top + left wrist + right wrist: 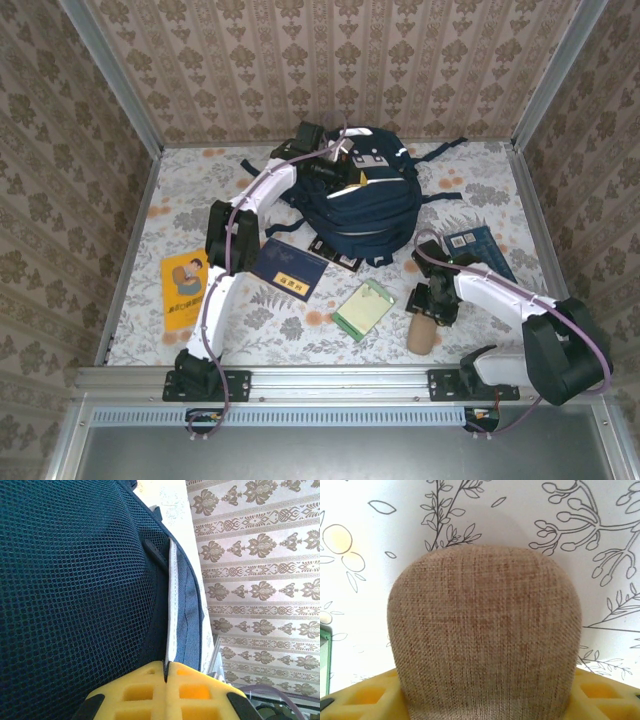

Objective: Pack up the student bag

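Observation:
My left gripper holds the student bag (372, 200) at its seam, outward of my right gripper. So the pouch (421, 335) goes up and outward with my right gripper next, which releases it inside.
The student bag (372, 200), navy with white stripes, lies at the back middle of the table. My left gripper (335, 165) sits on its top left edge. In the left wrist view, that gripper (166, 667) is shut on a thin white-edged seam (171, 605) of the bag, beside dark mesh fabric (75, 580). A brown woven pouch (421, 335) is held above the cloth at front right. My right gripper (428, 305) is over its far end. In the right wrist view the pouch (485, 625) fills the gap between the yellow fingers (365, 695), touching both.
On the floral cloth lie a yellow book (183, 288) at left, a navy notebook (290, 268), a green card pack (362, 308) and a blue booklet (480, 248) at right. A dark patterned item (335, 255) pokes out under the bag. Metal rails and papered walls ring the table.

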Action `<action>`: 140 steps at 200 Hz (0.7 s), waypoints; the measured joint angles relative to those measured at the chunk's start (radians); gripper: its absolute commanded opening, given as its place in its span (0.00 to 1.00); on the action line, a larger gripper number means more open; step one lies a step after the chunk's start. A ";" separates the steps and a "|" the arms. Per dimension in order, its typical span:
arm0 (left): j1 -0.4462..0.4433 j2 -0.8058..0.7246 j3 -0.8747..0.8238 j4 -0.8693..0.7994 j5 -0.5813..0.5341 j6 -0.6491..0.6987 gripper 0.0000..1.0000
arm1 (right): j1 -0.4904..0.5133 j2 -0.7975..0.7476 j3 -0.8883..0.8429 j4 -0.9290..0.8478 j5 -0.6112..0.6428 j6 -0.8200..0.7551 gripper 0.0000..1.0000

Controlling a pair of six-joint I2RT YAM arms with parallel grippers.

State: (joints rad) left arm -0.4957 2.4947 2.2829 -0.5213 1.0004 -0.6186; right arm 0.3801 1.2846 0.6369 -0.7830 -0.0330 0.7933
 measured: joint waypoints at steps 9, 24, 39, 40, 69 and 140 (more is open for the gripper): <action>0.000 -0.001 0.000 0.000 0.000 -0.008 0.00 | 0.000 -0.002 0.002 -0.006 0.005 -0.009 0.52; 0.000 -0.003 0.006 0.003 0.000 -0.019 0.00 | 0.001 -0.020 0.003 -0.021 0.019 -0.008 0.51; 0.002 -0.003 0.022 0.005 0.000 -0.034 0.00 | 0.001 -0.053 0.019 -0.054 0.031 -0.008 0.51; 0.002 -0.003 0.024 0.005 0.000 -0.036 0.00 | 0.001 -0.056 0.020 -0.056 0.031 -0.008 0.51; 0.011 -0.003 0.082 0.013 0.002 -0.082 0.00 | 0.000 -0.153 0.106 -0.116 0.048 -0.008 0.49; 0.066 -0.072 0.100 0.127 0.002 -0.197 0.00 | -0.027 -0.161 0.246 0.048 -0.045 0.132 0.47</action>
State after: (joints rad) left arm -0.4301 2.4222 2.3833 -0.3939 1.0027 -0.8154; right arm 0.3527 1.1233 0.8829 -0.7353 -0.0780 0.9253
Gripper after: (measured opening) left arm 0.043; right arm 0.572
